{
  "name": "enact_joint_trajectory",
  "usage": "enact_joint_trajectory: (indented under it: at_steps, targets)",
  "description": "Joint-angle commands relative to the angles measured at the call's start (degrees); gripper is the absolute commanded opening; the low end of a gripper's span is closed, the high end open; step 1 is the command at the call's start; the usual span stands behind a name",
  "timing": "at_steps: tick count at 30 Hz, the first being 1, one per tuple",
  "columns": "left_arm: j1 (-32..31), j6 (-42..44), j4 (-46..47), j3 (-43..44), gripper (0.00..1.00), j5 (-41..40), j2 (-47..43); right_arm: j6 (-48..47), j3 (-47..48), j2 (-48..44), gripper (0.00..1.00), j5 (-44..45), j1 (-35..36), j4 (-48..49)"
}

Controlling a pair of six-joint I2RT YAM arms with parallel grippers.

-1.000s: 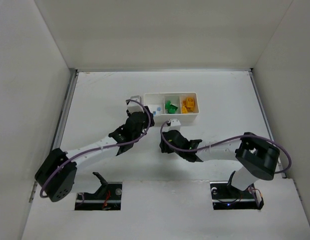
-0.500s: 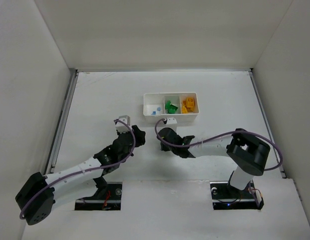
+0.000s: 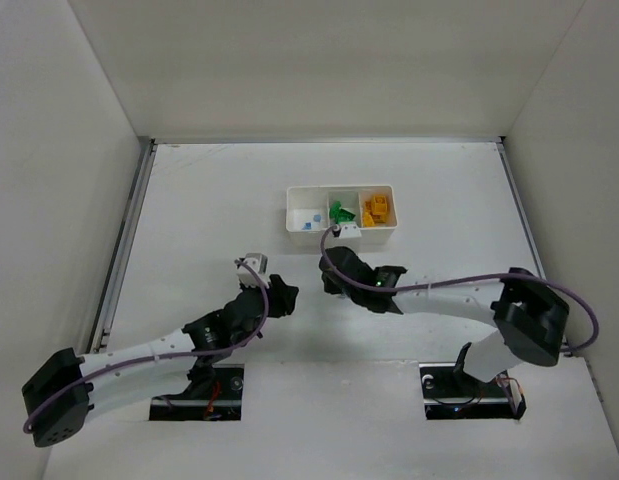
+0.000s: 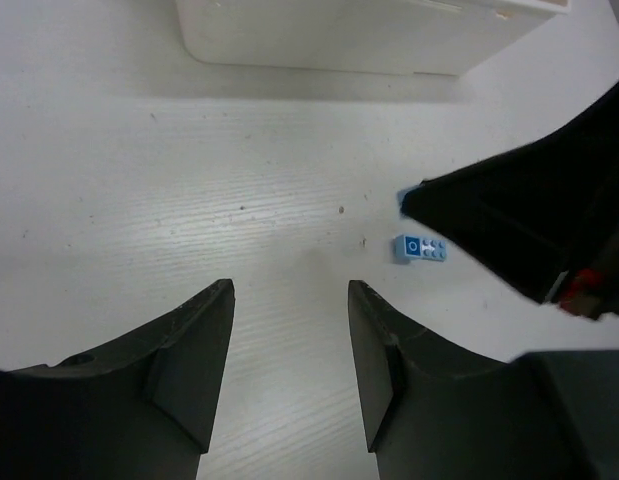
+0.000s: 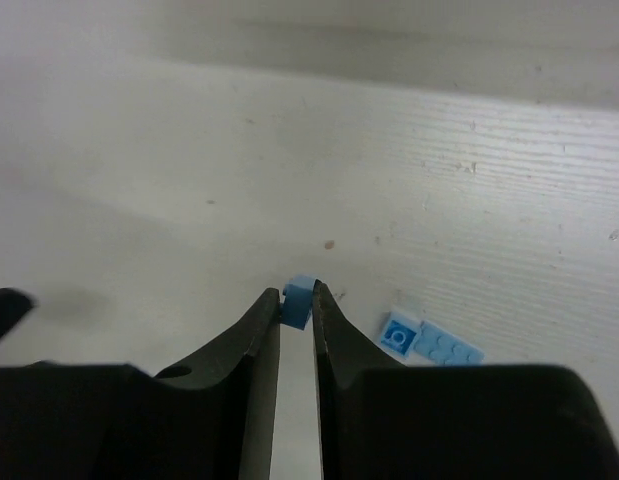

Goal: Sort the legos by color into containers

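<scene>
The tray's section with light blue bricks lies outward of the right gripper, so the robot will raise that gripper outward over the tray's near side and release the matching brick.
The white tray point(image 3: 341, 190) stands at the table's middle back; its left compartment holds light blue bricks point(image 3: 307, 219), the middle one green bricks point(image 3: 339, 212), the right one yellow-orange bricks point(image 3: 377, 208). My right gripper point(image 3: 329, 282) is just in front of the tray, low over the table. In the right wrist view the right gripper point(image 5: 296, 296) is shut on a tiny light blue brick point(image 5: 299, 298). A flat light blue plate point(image 5: 434, 340) lies beside it; it also shows in the left wrist view point(image 4: 421, 248). My left gripper point(image 3: 280, 296) is open and empty, its jaws point(image 4: 289, 295) over bare table.
The tray's near wall point(image 4: 339, 40) fills the top of the left wrist view. The right gripper's black fingers point(image 4: 529, 230) sit close to the right of the left gripper. White walls enclose the table on three sides.
My left arm has drawn back from the tray's left compartment toward the near side. My right gripper has risen a little in front of the tray while its elbow swung right.
</scene>
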Motion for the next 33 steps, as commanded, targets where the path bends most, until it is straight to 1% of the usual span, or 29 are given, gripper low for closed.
enact_joint_trajectory:
  at_steps: [1,3,6,13,18,20,21,23,25,26,29,30,33]
  targets:
    - [-1.61,-0.66,2.03,-1.11,0.47,-0.84,-0.29,-2.81,4.64,-6.17,0.17,0.97,0.59,-0.13]
    - [-2.23,-0.93,2.82,-1.38,0.47,-0.84,0.06,-4.83,7.01,-6.61,0.17,-0.43,0.07,0.3]
    - [-3.19,-1.37,4.14,-1.73,0.47,-0.93,0.85,-8.44,11.84,-4.43,0.17,-1.58,-2.83,1.44]
    - [-6.0,-2.6,7.13,-1.64,0.47,-1.98,4.63,-13.63,23.01,6.38,0.19,-3.95,-9.24,4.69]
    - [-8.11,-2.07,11.52,0.64,0.49,-2.07,11.74,-14.43,29.6,13.76,0.21,-6.05,-12.94,5.49]
    - [-9.17,-1.46,13.54,2.04,0.49,-1.81,15.6,-14.6,31.8,15.96,0.26,-7.28,-13.73,5.14]
    - [-9.69,-0.93,14.5,2.92,0.5,-1.81,17.45,-14.43,32.59,16.58,0.31,-7.64,-13.99,5.14]
    - [-11.01,-0.05,16.09,4.59,0.5,-1.81,20.97,-14.07,33.39,17.2,0.47,-8.17,-14.26,5.14]
    - [-12.07,0.56,17.5,6.26,0.5,-2.07,24.13,-13.99,33.3,17.2,0.55,-8.52,-14.26,5.75]
    - [-12.42,0.83,18.2,7.05,0.5,-1.98,25.71,-13.9,33.3,17.12,0.57,-8.52,-14.26,5.75]
    - [-13.04,1.09,20.05,9.07,0.5,-1.63,29.76,-13.81,31.73,15.81,0.57,-8.17,-14.26,5.75]
    - [-13.13,1.09,20.66,9.69,0.5,-1.46,30.9,-13.72,30.59,14.67,0.56,-7.73,-14.35,5.93]
    - [-13.39,1.18,21.81,11.36,0.5,-0.93,34.07,-12.67,23.49,8.61,0.46,-6.24,-14.35,8.55]
